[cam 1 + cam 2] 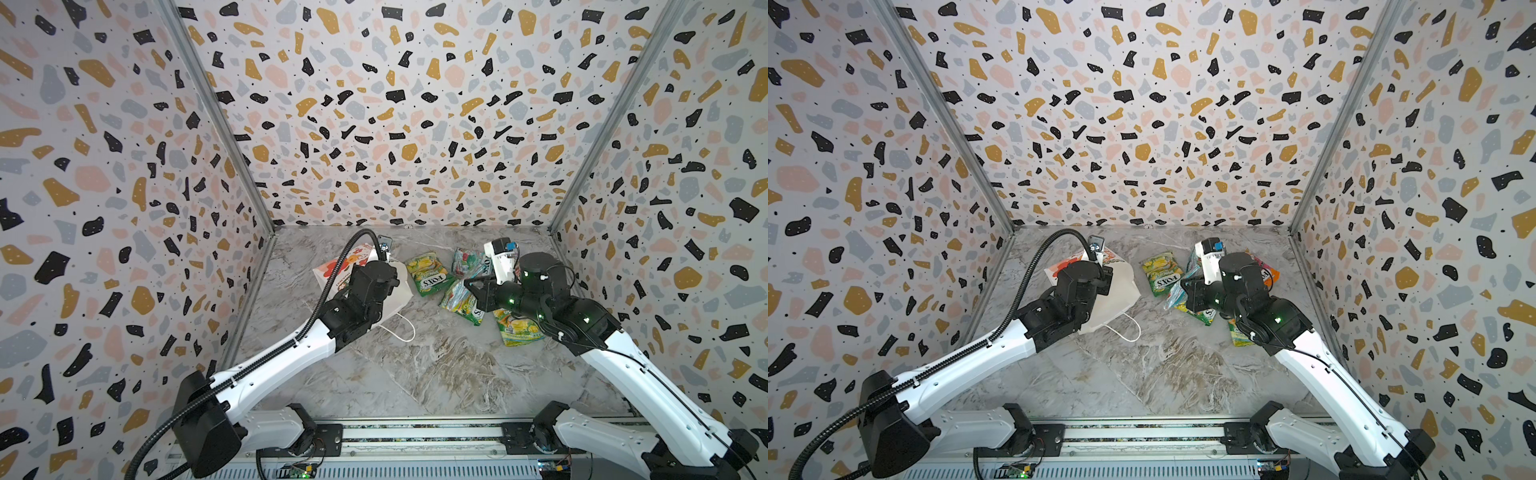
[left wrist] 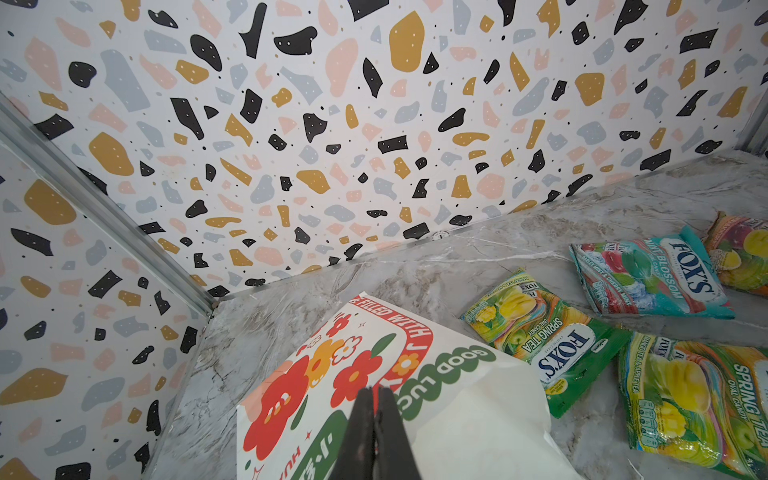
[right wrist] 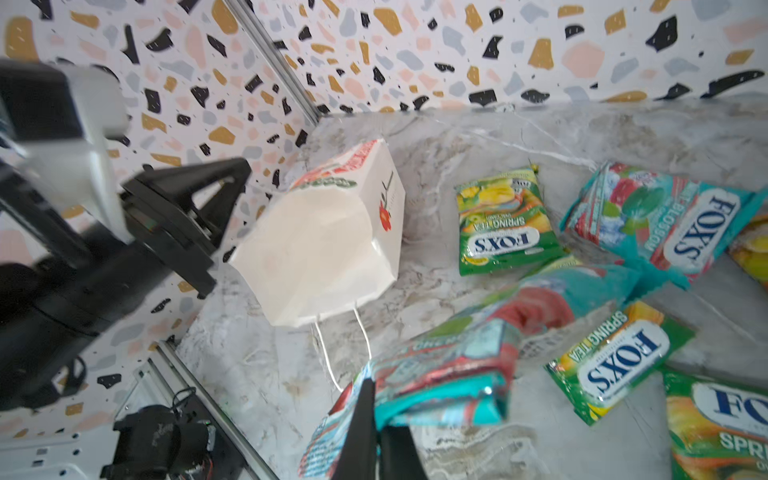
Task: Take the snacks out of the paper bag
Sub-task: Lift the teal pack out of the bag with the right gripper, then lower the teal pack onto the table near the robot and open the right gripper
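I need to bring my right gripper back toward the base next, lower it to the marble beside the bag's cord handle (image 1: 401, 332) and release the teal-red packet, as that marble is bare of snacks.
The white paper bag (image 1: 332, 270) with red flowers lies on its side at the back left, its cord handle (image 1: 401, 332) trailing forward. My left gripper (image 2: 374, 392) hovers over the bag (image 2: 457, 407), shut, with nothing visible between its fingers. Several snacks lie on the marble to the right: a green-yellow packet (image 1: 428, 276), a teal-red one (image 1: 469, 262), another green one (image 1: 519, 328) and an orange-pink one (image 1: 1264, 270). My right gripper (image 3: 376, 407) is shut on the edge of another teal-red packet (image 3: 478, 353), held well above the table, clear of the bag (image 3: 316, 249).
Patterned walls enclose the marble table (image 1: 415, 374) at the back and on both sides. Metal corner posts (image 1: 216, 120) stand at the back corners. A rail (image 1: 415, 436) carrying both arm bases runs along the front edge.
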`<state>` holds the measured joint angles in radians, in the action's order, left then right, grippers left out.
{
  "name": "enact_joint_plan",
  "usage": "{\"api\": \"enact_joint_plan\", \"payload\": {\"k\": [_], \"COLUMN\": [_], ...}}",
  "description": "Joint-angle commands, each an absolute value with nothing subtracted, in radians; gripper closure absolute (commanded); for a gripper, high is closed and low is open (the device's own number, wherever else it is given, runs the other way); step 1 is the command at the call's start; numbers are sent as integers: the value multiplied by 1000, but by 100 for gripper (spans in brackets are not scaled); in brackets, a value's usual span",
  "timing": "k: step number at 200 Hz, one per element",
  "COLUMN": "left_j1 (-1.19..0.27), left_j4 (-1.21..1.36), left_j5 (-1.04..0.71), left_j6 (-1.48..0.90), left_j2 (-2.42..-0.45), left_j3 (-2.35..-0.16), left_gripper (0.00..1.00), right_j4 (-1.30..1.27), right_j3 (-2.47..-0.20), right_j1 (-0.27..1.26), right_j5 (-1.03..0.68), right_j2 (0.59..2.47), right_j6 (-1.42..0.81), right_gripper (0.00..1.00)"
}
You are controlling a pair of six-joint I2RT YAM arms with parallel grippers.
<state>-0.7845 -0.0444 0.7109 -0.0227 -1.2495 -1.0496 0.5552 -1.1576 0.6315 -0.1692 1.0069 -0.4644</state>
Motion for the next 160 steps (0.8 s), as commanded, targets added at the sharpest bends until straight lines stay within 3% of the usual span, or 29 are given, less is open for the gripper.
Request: {"api": "enact_joint_plan", "payload": {"k": [1, 95, 160], "left_j1": [-777, -778, -777], "left_j4": [-19, -15, -14], "left_j5": [703, 699, 701], "left_j6": [-37, -37, -35], "left_j2": [-1230, -1229, -1230], "left_j3": [-1054, -1051, -1049], "left_gripper": [100, 100, 100], "right_j4": [587, 215, 188], "right_j3": [-1099, -812, -681], "right_j1": [623, 623, 572], "right_j5": [-243, -656, -686], "right_j2": [968, 1080, 1143], "right_j6": [-441, -528, -492], "right_gripper": [100, 100, 100]}}
